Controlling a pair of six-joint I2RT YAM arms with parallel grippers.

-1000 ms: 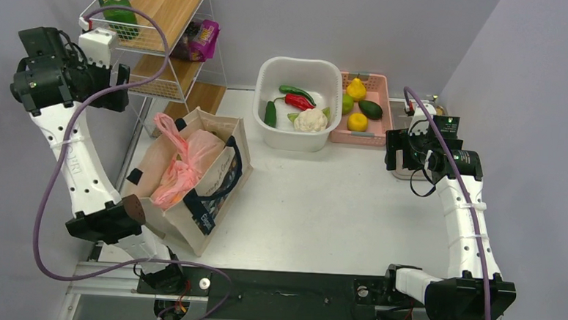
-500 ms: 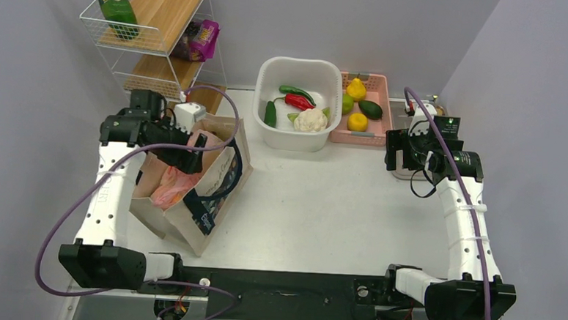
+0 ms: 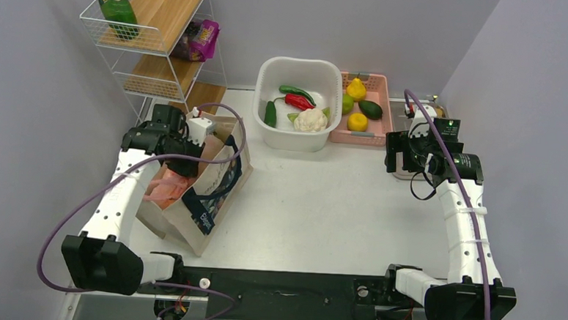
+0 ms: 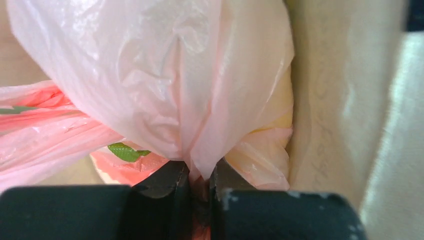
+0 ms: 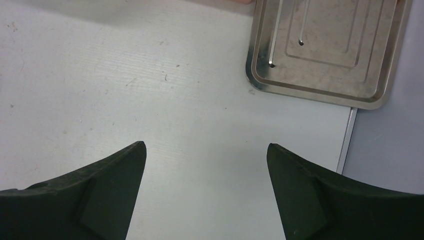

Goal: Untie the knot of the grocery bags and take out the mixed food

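The tabletop spot before the white basin is clear, so my left gripper will next lift from the tote [image 3: 217,193], lower the pink bag there and release it.
The beige canvas tote [image 3: 217,193] stands at the table's left with the pink plastic bag [image 3: 164,187] inside it. My left gripper [image 3: 180,163] reaches down into the tote. In the left wrist view that gripper [image 4: 200,172] is shut on a gathered fold of the pink bag [image 4: 165,75]. The knot is hidden. A green leaf [image 4: 122,151] and a yellowish shape [image 4: 277,100] show through the plastic. A green bottle [image 3: 115,4] stands on the top shelf. My right gripper [image 5: 206,147] hangs open over bare table at the right [image 3: 397,153], holding nothing.
A wire shelf rack [image 3: 155,43] with a purple snack packet [image 3: 203,40] stands behind the tote. The white basin [image 3: 301,64] holds cauliflower and peppers, next to a pink basket [image 3: 379,81] of fruit. A metal tray [image 5: 325,50] lies near the right gripper.
My left arm swung from beside the shelf rack down into the tote, and its jaws closed on the pink plastic. The right arm has not moved.
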